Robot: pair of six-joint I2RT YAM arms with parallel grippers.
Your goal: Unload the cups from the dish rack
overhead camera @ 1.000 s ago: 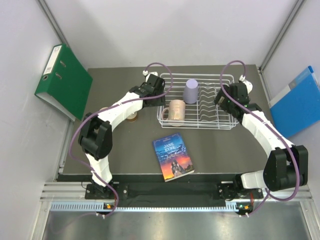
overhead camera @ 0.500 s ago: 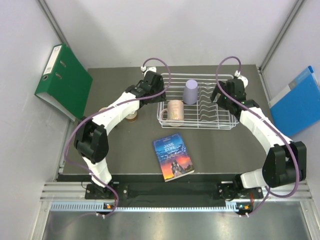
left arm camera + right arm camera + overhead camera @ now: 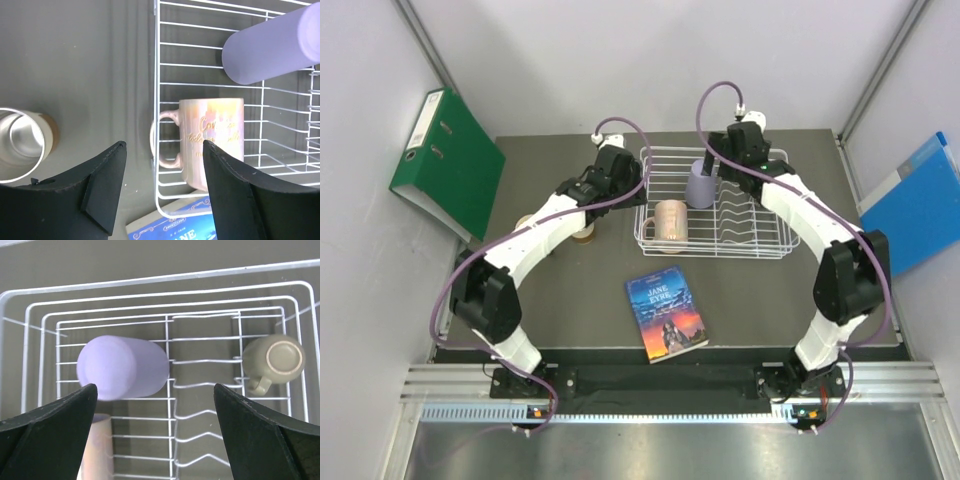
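Note:
My right gripper will next move sideways and go down around the lilac tumbler, because the tumbler stands below and to the left in the top view.
The white wire dish rack (image 3: 760, 245) stands at the back of the table. A lilac tumbler (image 3: 701, 183) stands upside down in it and also shows in the right wrist view (image 3: 122, 367). A pale peach mug (image 3: 672, 220) lies at the rack's left end, handle to the left (image 3: 212, 140). A beige-olive mug (image 3: 274, 359) sits upside down in the rack; my right arm hides it in the top view. A tan cup (image 3: 584, 232) stands on the table left of the rack (image 3: 20, 145). My left gripper (image 3: 630, 183) is open above the rack's left rim (image 3: 164, 145). My right gripper (image 3: 720, 165) is open above the tumbler (image 3: 155, 387).
A paperback book (image 3: 666, 313) lies in front of the rack, its corner close to the rack's front left (image 3: 170, 225). A green binder (image 3: 445, 160) leans at the left wall. A blue folder (image 3: 915, 205) leans at the right wall.
My right arm has swung left from the rack's right end to the rack's back, beside the lilac tumbler. My left gripper has shifted slightly toward the back. The cups have not moved.

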